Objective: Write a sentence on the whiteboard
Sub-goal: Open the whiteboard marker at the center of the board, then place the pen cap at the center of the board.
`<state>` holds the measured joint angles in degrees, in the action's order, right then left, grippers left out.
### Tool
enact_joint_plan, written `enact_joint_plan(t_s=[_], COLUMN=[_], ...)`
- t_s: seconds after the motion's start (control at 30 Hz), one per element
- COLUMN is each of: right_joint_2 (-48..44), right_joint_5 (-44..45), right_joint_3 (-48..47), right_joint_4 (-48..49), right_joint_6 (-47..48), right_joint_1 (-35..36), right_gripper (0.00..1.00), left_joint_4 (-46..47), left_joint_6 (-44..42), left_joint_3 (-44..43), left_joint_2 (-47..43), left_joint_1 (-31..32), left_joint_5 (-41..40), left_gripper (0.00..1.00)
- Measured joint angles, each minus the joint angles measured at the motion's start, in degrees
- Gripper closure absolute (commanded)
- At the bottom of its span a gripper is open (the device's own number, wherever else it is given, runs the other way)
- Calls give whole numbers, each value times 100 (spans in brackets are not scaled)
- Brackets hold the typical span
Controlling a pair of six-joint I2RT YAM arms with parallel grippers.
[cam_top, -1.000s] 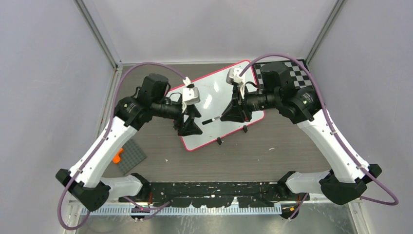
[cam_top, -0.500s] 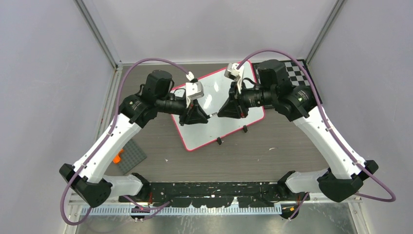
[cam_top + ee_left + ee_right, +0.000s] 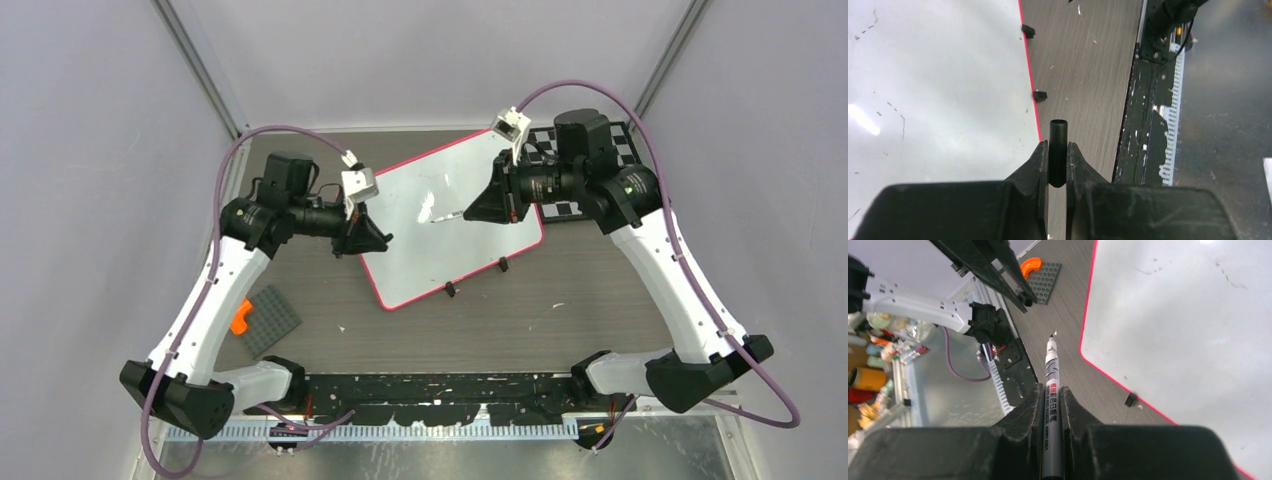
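My left gripper goes to the left in the top view and down next to free the marker's cap there, as the tabletop is bare beside the studded plate.
The whiteboard [image 3: 440,235], white with a red-pink rim, lies tilted on the table; it also shows as the whiteboard [image 3: 938,85] and the whiteboard [image 3: 1188,325]. No sentence is in view on it, only faint specks. My right gripper [image 3: 472,212] hovers over the board's right part, shut on a grey marker [image 3: 1052,375] whose bare tip points away from the fingers. At the board's left edge, my left gripper [image 3: 384,239] is shut on the black marker cap [image 3: 1058,145].
A black-and-white checkerboard mat [image 3: 560,208] lies at the back right, partly under the right arm. A grey studded plate [image 3: 270,320] with an orange piece [image 3: 240,322] sits at the front left. Black clip feet [image 3: 452,290] edge the board.
The grippers met over the board and the left one shut on the cap. They then drew apart: the left went left with the cap, the right went back-right with the uncapped marker.
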<state>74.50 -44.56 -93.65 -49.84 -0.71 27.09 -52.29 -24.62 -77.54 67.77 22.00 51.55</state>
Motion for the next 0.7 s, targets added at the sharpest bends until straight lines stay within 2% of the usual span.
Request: enact_joint_plan(t_s=[0.1, 0.2, 0.3, 0.43, 0.57, 0.7], right_joint_2=[13, 216, 470, 459, 264, 31], right_joint_5=[190, 708, 1222, 1611, 1453, 1231], right_joint_3=[-31, -428, -850, -909, -844, -516], right_joint_4=[-59, -323, -555, -815, -1062, -1145], right_joint_6=[-527, -1226, -1705, -1899, -1668, -1545], right_joint_1=[-216, -538, -804, -1220, -1628, -1895], right_gripper=[100, 100, 100, 100, 100, 100], left_joint_4=[-107, 103, 649, 1375, 1003, -22], left_joint_6=[92, 608, 1401, 2592, 2769, 2273], left_joint_3=[0, 2, 57, 103, -348, -879], left_joint_2=[-59, -216, -407, -496, -42, 699], left_joint_1=[-330, -861, -1480, -2564, -3233, -3429], left_joint_5=[101, 273, 409, 476, -46, -1012], left_gripper=[100, 100, 100, 100, 100, 100])
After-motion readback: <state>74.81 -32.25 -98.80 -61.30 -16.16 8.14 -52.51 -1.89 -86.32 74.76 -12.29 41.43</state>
